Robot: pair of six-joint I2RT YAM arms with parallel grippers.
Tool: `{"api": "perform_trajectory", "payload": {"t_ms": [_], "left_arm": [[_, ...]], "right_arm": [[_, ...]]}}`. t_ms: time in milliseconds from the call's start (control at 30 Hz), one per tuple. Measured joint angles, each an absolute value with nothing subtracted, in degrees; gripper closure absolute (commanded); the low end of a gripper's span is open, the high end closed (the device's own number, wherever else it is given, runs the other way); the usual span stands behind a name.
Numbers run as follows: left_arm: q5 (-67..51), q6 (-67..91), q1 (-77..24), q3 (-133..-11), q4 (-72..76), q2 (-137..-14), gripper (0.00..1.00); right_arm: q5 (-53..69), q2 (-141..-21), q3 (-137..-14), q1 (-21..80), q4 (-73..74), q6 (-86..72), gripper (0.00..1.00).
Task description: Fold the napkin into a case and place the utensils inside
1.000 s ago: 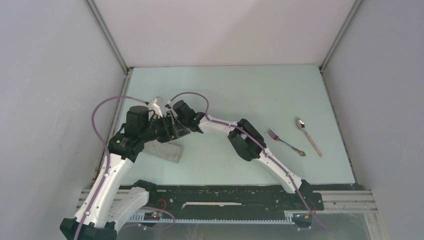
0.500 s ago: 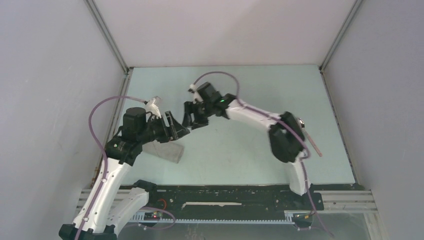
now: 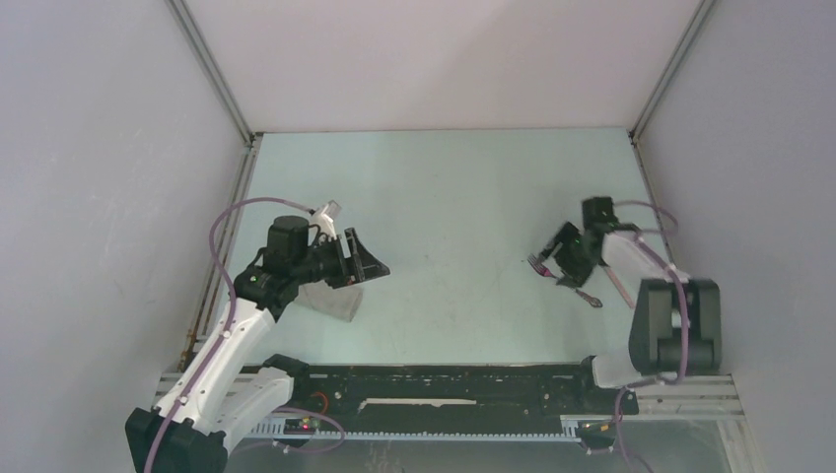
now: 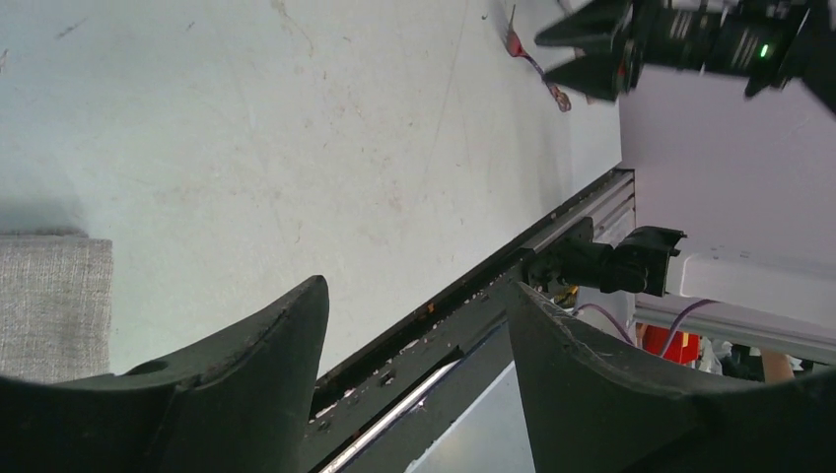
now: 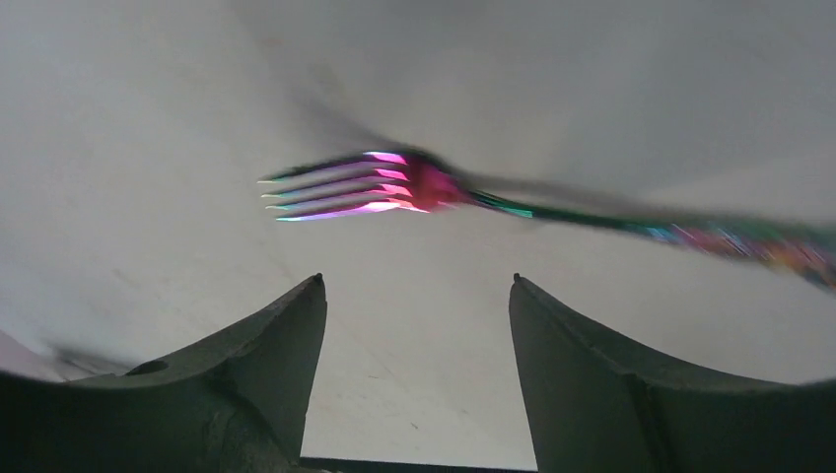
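Note:
My right gripper turns next, shifts toward the spoon's handle and goes down onto the fork's stem, since the fork lies crosswise before its fingers.
The napkin lies folded small as a grey-beige case (image 3: 333, 304) at the left, partly under my left arm; its edge shows as cloth (image 4: 49, 307) in the left wrist view. My left gripper (image 3: 372, 266) (image 4: 414, 296) hovers open beside it, holding nothing. The fork (image 3: 567, 283) (image 5: 394, 184) lies on the table at the right. My right gripper (image 3: 552, 258) (image 5: 414, 286) stands open just above the fork's tines, with nothing between its fingers. The spoon's pinkish handle (image 3: 621, 286) shows beside the right arm; its bowl is hidden.
The pale green table (image 3: 453, 197) is walled by white panels at the back and both sides. A black rail (image 3: 444, 379) runs along the near edge. The right arm's elbow (image 3: 675, 320) stands by the right wall.
My right gripper left the cloth area beside the left gripper, swung across to the right over the fork, and opened. The left gripper shifted slightly to the right, still open.

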State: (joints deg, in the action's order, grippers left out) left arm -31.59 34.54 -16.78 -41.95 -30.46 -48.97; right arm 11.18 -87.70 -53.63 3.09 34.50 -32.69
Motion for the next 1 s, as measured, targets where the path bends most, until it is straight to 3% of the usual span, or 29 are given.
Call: {"api": "perform_trajectory", "payload": {"t_ms": [133,367,600,1000], "left_arm": [[-31.8,34.7,-17.0,-42.0,-29.1,-48.9,0.28],[-32.0,35.0,-17.3,-42.0,-28.2,-48.1,0.27],[-32.4,35.0,-17.4,-42.0,-28.0,-47.9,0.28],[-33.3,34.9,-17.4,-42.0,-28.0,-47.9,0.28]], "right_arm": [[8.8,-73.7,-39.7,-4.1,33.7,-49.6,0.22],[-3.5,-64.0,-40.0,-2.7,39.6,-75.6,0.21],[-9.4,-67.7,-40.7,-7.4,42.1,-84.7,0.27],[-9.0,-85.3,-47.5,-8.1,43.2,-89.3,0.47]]}}
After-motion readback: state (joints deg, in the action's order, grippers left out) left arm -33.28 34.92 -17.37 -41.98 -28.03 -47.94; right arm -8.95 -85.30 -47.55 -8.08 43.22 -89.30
